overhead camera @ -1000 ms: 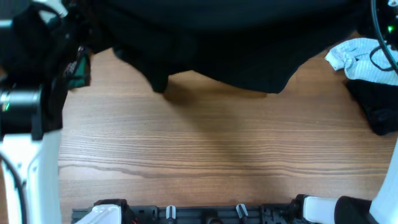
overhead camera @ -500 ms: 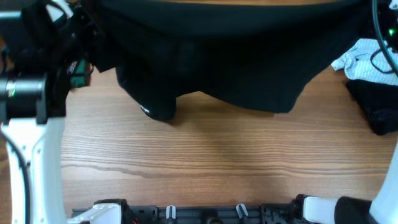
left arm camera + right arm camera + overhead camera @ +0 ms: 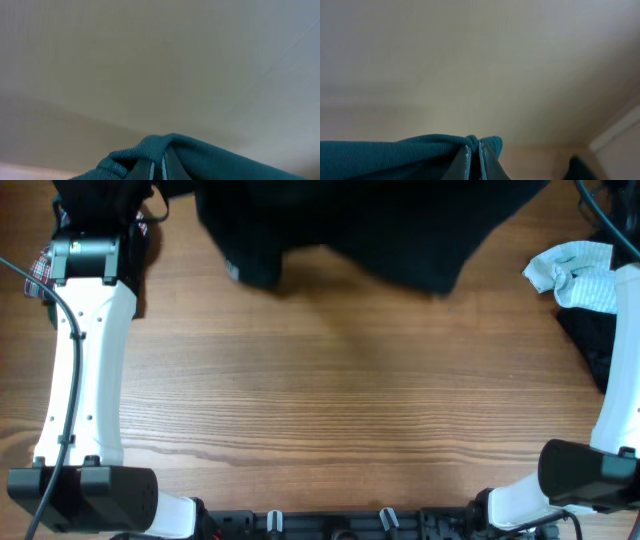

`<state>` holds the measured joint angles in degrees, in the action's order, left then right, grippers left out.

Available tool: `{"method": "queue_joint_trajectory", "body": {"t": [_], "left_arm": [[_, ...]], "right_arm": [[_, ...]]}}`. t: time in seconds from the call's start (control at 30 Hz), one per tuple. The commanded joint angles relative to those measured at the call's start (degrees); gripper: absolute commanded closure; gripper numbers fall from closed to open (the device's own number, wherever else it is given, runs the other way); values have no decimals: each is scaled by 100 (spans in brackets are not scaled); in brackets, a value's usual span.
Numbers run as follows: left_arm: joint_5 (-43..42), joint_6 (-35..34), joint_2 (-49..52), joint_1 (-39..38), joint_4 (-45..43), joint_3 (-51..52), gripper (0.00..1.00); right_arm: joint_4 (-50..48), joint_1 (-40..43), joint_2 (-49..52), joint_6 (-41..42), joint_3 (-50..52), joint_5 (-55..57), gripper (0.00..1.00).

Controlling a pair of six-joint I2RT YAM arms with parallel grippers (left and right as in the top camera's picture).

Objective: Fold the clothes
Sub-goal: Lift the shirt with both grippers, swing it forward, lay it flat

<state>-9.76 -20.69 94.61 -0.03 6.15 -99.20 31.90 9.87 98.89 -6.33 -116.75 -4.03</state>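
Note:
My right gripper needs to go down, tilting downward, and then open to put the shirt on the wood next to the light blue garment.
The large black T-shirt hangs across the far side of the overhead view, and its lower folds dangle over the wooden table. A small white print shows on its left fold. In the left wrist view my left gripper is shut on a bunched edge of the shirt, which looks dark teal up close. In the right wrist view my right gripper is likewise shut on a pinched fold of the shirt. Both wrist cameras face a pale wall. Neither gripper's fingers show in the overhead view.
A crumpled light blue garment lies at the far right, with a dark garment just below it. A plaid piece peeks out behind the left arm. The right arm runs along the right edge.
Both arms have carried the black shirt toward the far side. Its hanging folds now cover less of the table, and the light blue garment is a bit more hidden by the right arm.

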Motion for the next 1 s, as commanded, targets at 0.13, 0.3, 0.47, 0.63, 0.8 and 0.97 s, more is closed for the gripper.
{"method": "queue_joint_trajectory", "body": {"t": [0.13, 0.3, 0.47, 0.63, 0.8, 0.97], "left_arm": [[146, 72, -52, 13, 973, -105, 96], [144, 72, 190, 15, 2527, -103, 96], [146, 76, 369, 15, 3845, -101, 96], [146, 76, 402, 15, 4798, -98, 96], [170, 94, 439, 15, 5633, -94, 96], [350, 94, 566, 15, 6168, -85, 95]], "right_arm": [[581, 50, 2, -133, -98, -72, 96], [1626, 50, 289, -120, -92, -479, 96], [2758, 50, 667, -103, -90, -960, 96], [3904, 50, 927, -66, -90, -999, 96], [4627, 50, 1110, -85, -87, -999, 96], [4942, 50, 1191, -120, -87, -999, 96]]}}
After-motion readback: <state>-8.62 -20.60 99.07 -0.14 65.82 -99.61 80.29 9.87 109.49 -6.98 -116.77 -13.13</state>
